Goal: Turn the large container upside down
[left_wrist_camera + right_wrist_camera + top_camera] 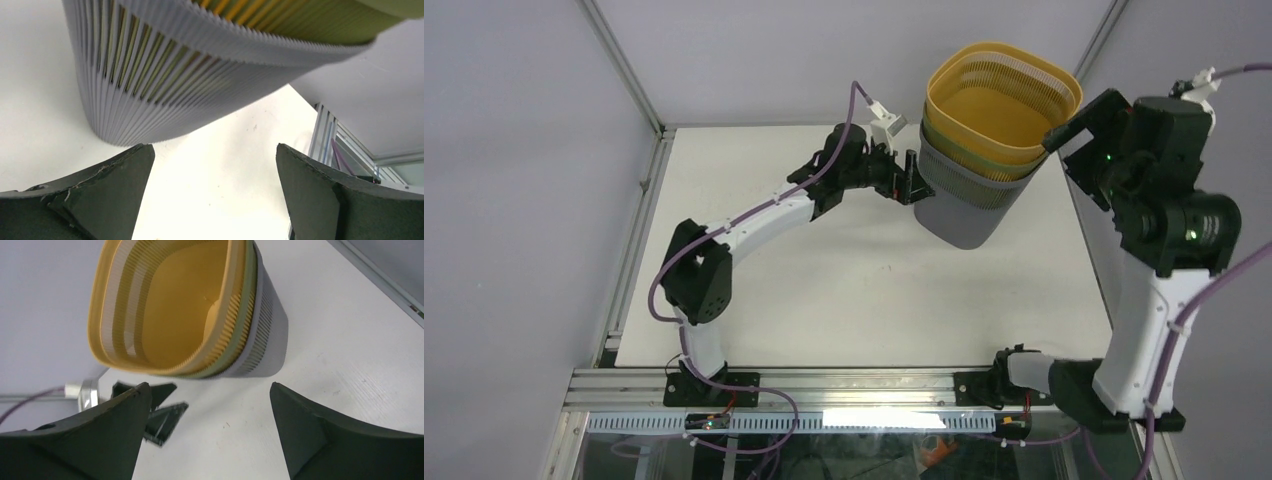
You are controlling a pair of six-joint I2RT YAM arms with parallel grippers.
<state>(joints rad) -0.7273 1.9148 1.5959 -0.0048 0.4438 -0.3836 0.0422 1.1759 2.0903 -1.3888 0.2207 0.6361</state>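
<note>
I will lower my right gripper next and reach outward until its open fingers are on both sides of the yellow basket's near rim, because that rim is below them and farther outward.
The large container is a grey ribbed basket standing mouth-up at the far right of the table. A green basket and a yellow one are nested inside it. My left gripper is open and empty, close beside the grey wall's left side. In the left wrist view the grey wall is just beyond the gripper, not between the fingers. My right gripper is open and empty, raised next to the rim's right side. The right wrist view shows that gripper, the grey basket and the yellow liner.
The white table is bounded by a metal frame rail on the left and grey walls behind and at the right. The left gripper's fingers show in the right wrist view below the basket.
</note>
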